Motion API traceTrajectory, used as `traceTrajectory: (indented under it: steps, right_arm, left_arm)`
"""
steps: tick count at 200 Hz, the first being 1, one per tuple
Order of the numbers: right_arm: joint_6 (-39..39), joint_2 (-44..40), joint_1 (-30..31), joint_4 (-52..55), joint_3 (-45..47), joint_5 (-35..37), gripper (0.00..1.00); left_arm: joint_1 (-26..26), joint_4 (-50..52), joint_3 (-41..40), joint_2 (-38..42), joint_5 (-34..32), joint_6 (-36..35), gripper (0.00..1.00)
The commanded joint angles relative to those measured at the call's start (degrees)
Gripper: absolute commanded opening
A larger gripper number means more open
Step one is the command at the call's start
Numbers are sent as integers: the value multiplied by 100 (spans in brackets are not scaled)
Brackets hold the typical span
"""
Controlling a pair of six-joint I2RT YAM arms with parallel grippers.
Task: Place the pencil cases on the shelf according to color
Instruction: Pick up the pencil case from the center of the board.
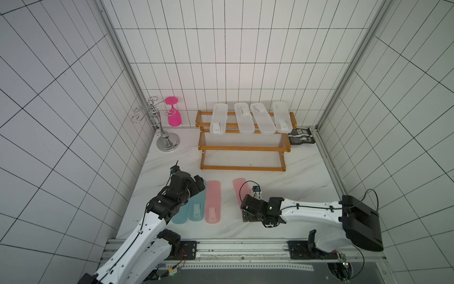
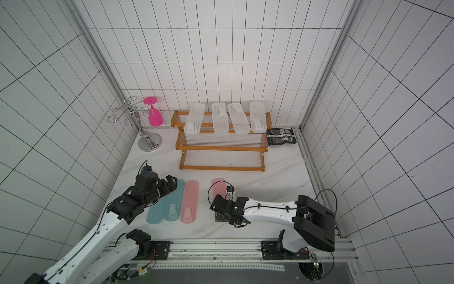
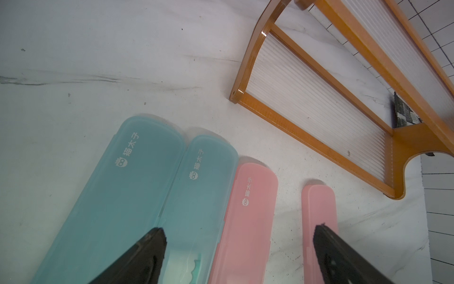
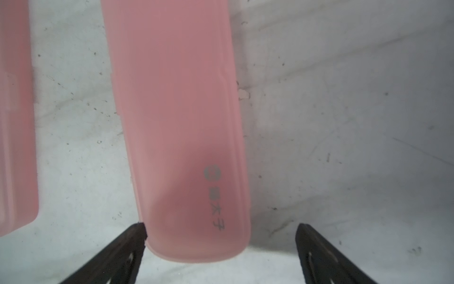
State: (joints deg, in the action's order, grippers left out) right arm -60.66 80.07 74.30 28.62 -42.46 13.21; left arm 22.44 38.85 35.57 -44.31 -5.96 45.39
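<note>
I need to move my right gripper toward the other pink case, then down to close on the second pink case's near end (image 4: 196, 229), below it and off-center that way.
The orange-brown shelf (image 1: 243, 148) (image 2: 221, 148) stands at the back, and several clear-white pencil cases (image 1: 218, 118) lie across its top tier. On the table in front lie two teal cases (image 1: 197, 209) (image 3: 118, 196) side by side, then a pink case (image 1: 213, 201) (image 3: 245, 221), then a second pink case (image 1: 238, 188) (image 4: 179, 123). My left gripper (image 1: 200, 185) (image 3: 239, 233) hovers open over the teal and pink cases, holding nothing. My right gripper (image 1: 247, 214) (image 4: 221, 228) is open low over the second pink case's near end, one finger by its edge.
A silver wire stand (image 1: 167, 142) with a pink goblet (image 1: 174, 115) hanging from it is at the back left. A black packet (image 1: 302, 136) lies right of the shelf. Tiled walls close three sides; a metal rail (image 1: 245, 246) runs along the front.
</note>
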Motion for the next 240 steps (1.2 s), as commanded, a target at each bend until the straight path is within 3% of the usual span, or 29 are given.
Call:
traceTrajectory:
  steps: [1,69,154,240]
  right_arm:
    - [94,-379,49,57,223,263,99]
    - [559,-735,152,-616,487,92,99]
    - [665,542,234,-286,-214,239,99]
    - [496,1023,381,-370,-284,259,99]
  left_arm:
    - [33,68,115,62,-36,-92,98]
    - [42,262,268,378,-123,-33,98]
    - [50,262,543,391,9,-127,98]
    - [46,210,341,500,-46,-47,98]
